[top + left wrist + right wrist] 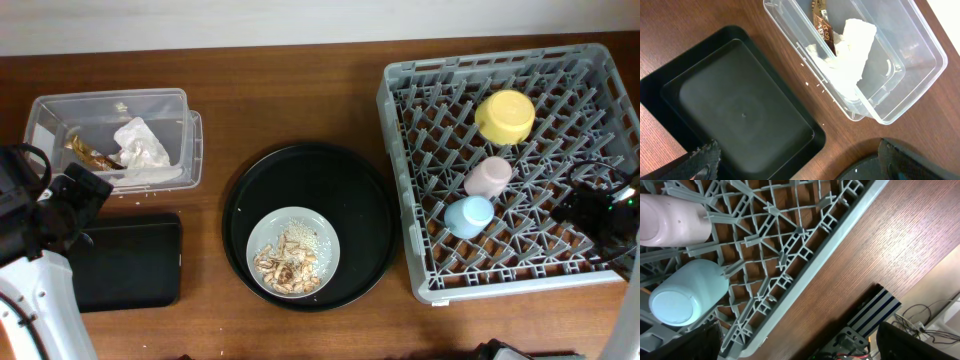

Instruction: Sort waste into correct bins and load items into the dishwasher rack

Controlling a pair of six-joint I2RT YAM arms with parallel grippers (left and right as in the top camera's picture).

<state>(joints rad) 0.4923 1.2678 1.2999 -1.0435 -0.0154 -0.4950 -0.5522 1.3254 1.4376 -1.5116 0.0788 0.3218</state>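
Observation:
I will next move my left gripper to the right in the overhead view and down onto the plate's rack-side rim, because the plate is below it on that side.
The grey dishwasher rack holds a yellow bowl, a pink cup and a light-blue cup. My right gripper hangs open and empty over the rack's near right corner. In its wrist view it spans the rack's rim, beside the blue cup. A pale plate carries food scraps. The clear tub contains a white napkin and a brown-gold wrapper. My left gripper is open and empty over a corner of the rectangular black tray.
The plate sits inside a large round black tray in the middle of the wooden table. The clear tub and the rectangular black tray lie side by side at the left. A metal frame with cables shows beyond the table's near edge.

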